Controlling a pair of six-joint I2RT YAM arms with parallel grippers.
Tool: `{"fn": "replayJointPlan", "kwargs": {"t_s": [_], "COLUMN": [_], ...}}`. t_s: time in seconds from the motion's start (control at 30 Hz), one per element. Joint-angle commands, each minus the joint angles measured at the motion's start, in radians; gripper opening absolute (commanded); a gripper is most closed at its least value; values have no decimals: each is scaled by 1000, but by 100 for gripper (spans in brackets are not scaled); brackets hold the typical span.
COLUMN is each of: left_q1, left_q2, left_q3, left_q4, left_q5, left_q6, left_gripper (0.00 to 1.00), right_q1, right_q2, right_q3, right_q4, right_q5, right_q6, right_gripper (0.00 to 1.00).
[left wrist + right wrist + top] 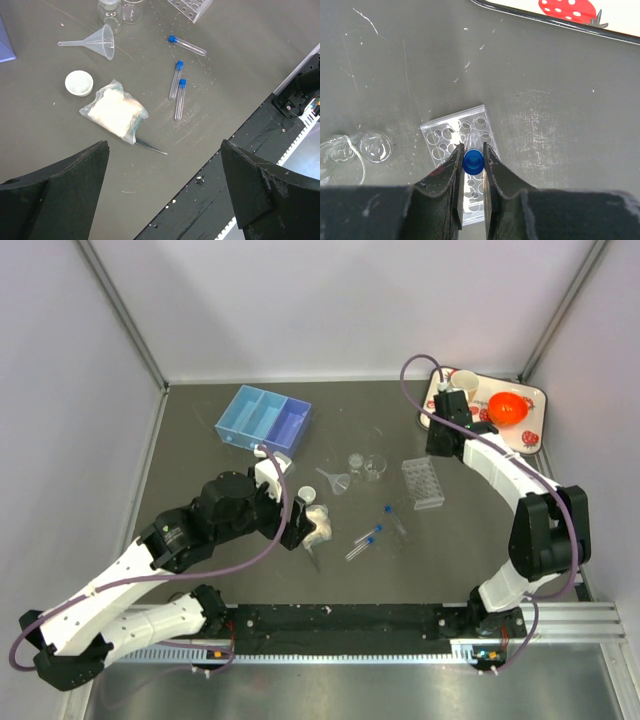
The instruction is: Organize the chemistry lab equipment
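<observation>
The right gripper lowers the upright blue-capped tube into one of the empty holes at the clear tube rack's far end (420, 468) (472, 132) next and releases it.
My right gripper (472, 156) is shut on a blue-capped tube (473, 162), held upright over the clear tube rack (451, 131). In the top view this gripper (438, 451) hangs above the rack's (424, 483) far end. My left gripper (165, 175) is open and empty, just left of the small bag of white material (116, 112). Three blue-capped tubes (180, 98) lie on the table to the bag's right. The clear funnel (100, 42) and two tiny beakers (109, 9) lie beyond it. The blue three-compartment tray (262, 418) stands at the back left.
A white round lid (79, 82) lies beside the bag. The strawberry-patterned tray (533, 403) at the back right holds an orange bowl (507, 407) and a mug (462, 385). Black rails (350, 620) run along the near edge. Walls close in the sides.
</observation>
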Motion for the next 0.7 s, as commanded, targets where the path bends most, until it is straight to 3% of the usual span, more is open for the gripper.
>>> {"fn": "replayJointPlan", "kwargs": {"t_s": [0.0,0.67], "left_q1": [-2,-3], "left_q2": [-4,-14], "left_q3": [5,2], "left_q4": [53,49], "left_q5": [9,11], "left_q6": [11,14], "left_gripper": [99,99], "right_q1": [-8,-11], "right_q2": [7,50], "right_q3": [-1,-7], "right_q4": [44,46], "right_q5": [1,52], "right_q6": [12,3], "right_gripper": [0,0]}}
